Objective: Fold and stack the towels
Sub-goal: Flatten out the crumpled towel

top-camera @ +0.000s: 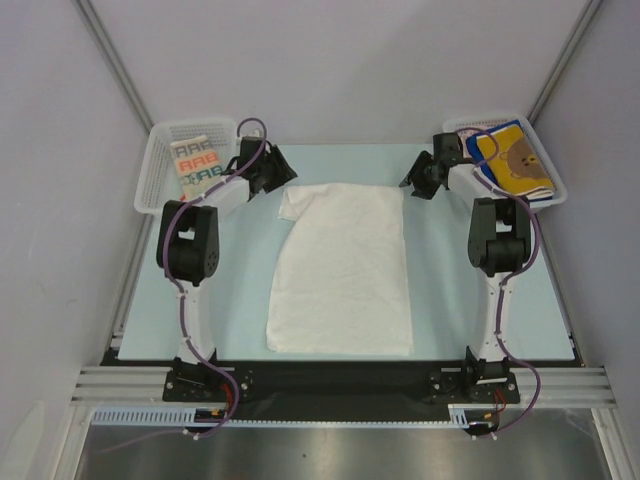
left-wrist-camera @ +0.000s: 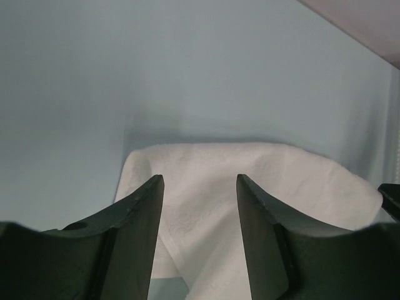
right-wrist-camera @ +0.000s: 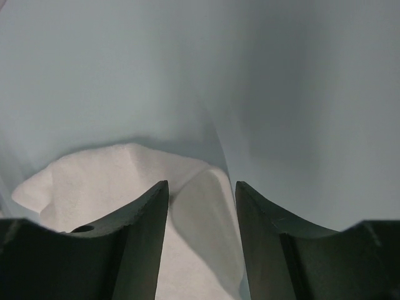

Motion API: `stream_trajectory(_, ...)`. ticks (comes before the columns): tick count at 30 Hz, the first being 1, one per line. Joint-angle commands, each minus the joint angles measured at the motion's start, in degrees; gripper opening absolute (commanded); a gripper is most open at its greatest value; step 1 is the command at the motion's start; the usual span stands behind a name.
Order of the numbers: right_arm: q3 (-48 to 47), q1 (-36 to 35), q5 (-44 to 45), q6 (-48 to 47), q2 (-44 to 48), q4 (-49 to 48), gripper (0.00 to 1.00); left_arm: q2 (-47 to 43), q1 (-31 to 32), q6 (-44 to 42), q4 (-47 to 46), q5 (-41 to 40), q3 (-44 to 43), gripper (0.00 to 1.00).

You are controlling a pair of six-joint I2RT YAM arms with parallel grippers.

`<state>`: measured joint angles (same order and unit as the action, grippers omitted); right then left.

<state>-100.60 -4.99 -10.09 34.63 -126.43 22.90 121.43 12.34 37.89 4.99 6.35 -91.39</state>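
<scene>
My left gripper should next go down onto the white towel's far corner (top-camera: pixel 296 190) (left-wrist-camera: pixel 174 162) by the lettered towel's basket and close, because the white towel's rumpled far edge already shows between my open fingers.
A plain white towel (top-camera: pixel 345 270) lies spread on the pale blue table, its far edge rumpled. My left gripper (top-camera: pixel 275 170) hovers at the towel's far left corner. In the left wrist view its jaws (left-wrist-camera: pixel 200 181) stand apart over the white towel (left-wrist-camera: pixel 262 169) and hold nothing. My right gripper (top-camera: pixel 415 178) is at the far right corner. Its jaws (right-wrist-camera: pixel 201 184) are also apart, with a raised fold of the towel (right-wrist-camera: pixel 94 175) lying between them, not pinched. A cream lettered towel (top-camera: pixel 193 165) and a yellow bear towel (top-camera: pixel 515 160) rest in baskets.
A white mesh basket (top-camera: pixel 150 170) stands at the far left corner of the table, and another (top-camera: pixel 545 150) at the far right. The right basket also shows a blue cloth edge (top-camera: pixel 535 192) under the bear towel. Grey walls close in the sides and back.
</scene>
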Motion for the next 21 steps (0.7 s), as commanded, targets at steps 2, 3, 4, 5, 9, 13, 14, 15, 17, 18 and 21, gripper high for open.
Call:
stream_trajectory(2,-6.1,-0.54,-3.98,-0.62,-1.8,1.45,0.53,2.76,-1.09,-2.29,0.37,4.62,-6.42,0.56)
stream_trajectory(3,-6.19,-0.54,-3.89,-0.27,-1.89,1.45,0.53,3.55,-1.09,-2.21,0.72,4.72,-6.78,0.56)
stream_trajectory(4,-6.1,-0.46,-3.97,0.17,-1.98,1.45,0.53,3.82,-1.09,-2.03,1.07,4.9,-7.3,0.56)
stream_trajectory(5,-5.93,-0.45,-4.24,0.87,-2.24,1.45,0.53,3.9,-1.09,-1.68,1.16,5.07,-7.13,0.56)
stream_trajectory(9,-5.58,-0.45,-5.12,1.84,-2.94,0.93,0.53,4.61,-1.18,-1.15,6.25,3.06,-8.01,0.56)
stream_trajectory(13,-5.49,-0.72,-5.91,2.54,-3.65,0.57,0.53,4.78,-1.35,-0.45,6.51,3.14,-6.78,0.57)
stream_trajectory(14,-5.31,-0.81,-5.74,2.55,-3.56,0.31,0.53,4.78,-1.35,-0.45,6.17,3.49,-6.61,0.57)
stream_trajectory(15,-5.14,-0.81,-5.39,2.63,-3.56,0.13,0.53,4.87,-1.26,-0.36,5.91,3.58,-6.52,0.57)
stream_trajectory(17,-5.31,-0.89,-5.56,2.9,-3.65,0.22,0.53,5.57,-1.26,-0.27,6.08,4.02,-6.6,0.57)
stream_trajectory(18,-5.4,-0.81,-5.73,3.25,-3.73,0.13,0.53,6.1,-1.26,-0.18,7.04,4.02,-7.04,0.57)
stream_trajectory(21,-6.1,-1.07,-6.0,3.6,-4.44,0.04,0.52,6.46,-1.35,-0.1,7.31,3.85,-7.84,0.58)
